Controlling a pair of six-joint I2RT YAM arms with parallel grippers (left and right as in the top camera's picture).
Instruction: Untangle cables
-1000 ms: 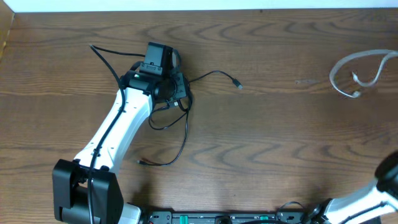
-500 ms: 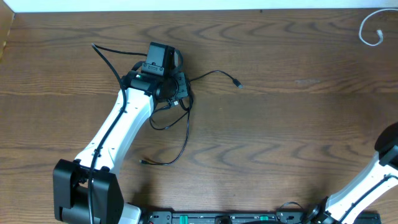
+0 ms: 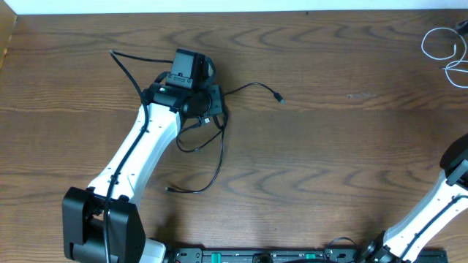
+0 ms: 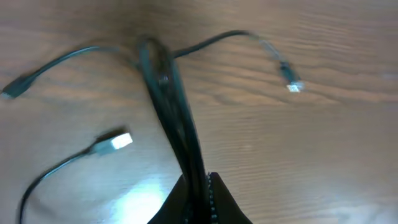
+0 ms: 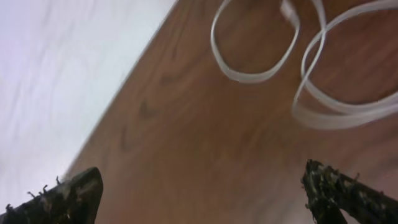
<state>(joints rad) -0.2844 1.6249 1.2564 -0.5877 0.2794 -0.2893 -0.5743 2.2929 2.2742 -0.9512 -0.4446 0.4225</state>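
The black strands [image 3: 222,120] still hang bunched, so my right gripper will next swing from the separate white cable across toward my left gripper, onto them.
The black cable [image 3: 252,86] lies in loose loops left of centre on the wooden table [image 3: 329,161]. My left gripper [image 3: 205,102] is shut on it. In the left wrist view the black cable [image 4: 168,93] runs up out of the shut left gripper [image 4: 200,186], with plug ends lying on the wood either side. The white cable [image 3: 442,47] rests coiled at the far right corner, apart from the black one. In the right wrist view the white cable [image 5: 249,74] lies beyond my right gripper [image 5: 202,190], which is open with nothing between its fingers.
The table's back edge meets a white wall [image 3: 219,6] close behind the white cable. A bar with electronics [image 3: 263,256] runs along the front edge between the two arm bases. The right arm [image 3: 446,190] rises along the right edge.
The white cable has travelled from right of centre to the far right corner. My right gripper has opened and let it go. The left gripper stays shut on the black cable.
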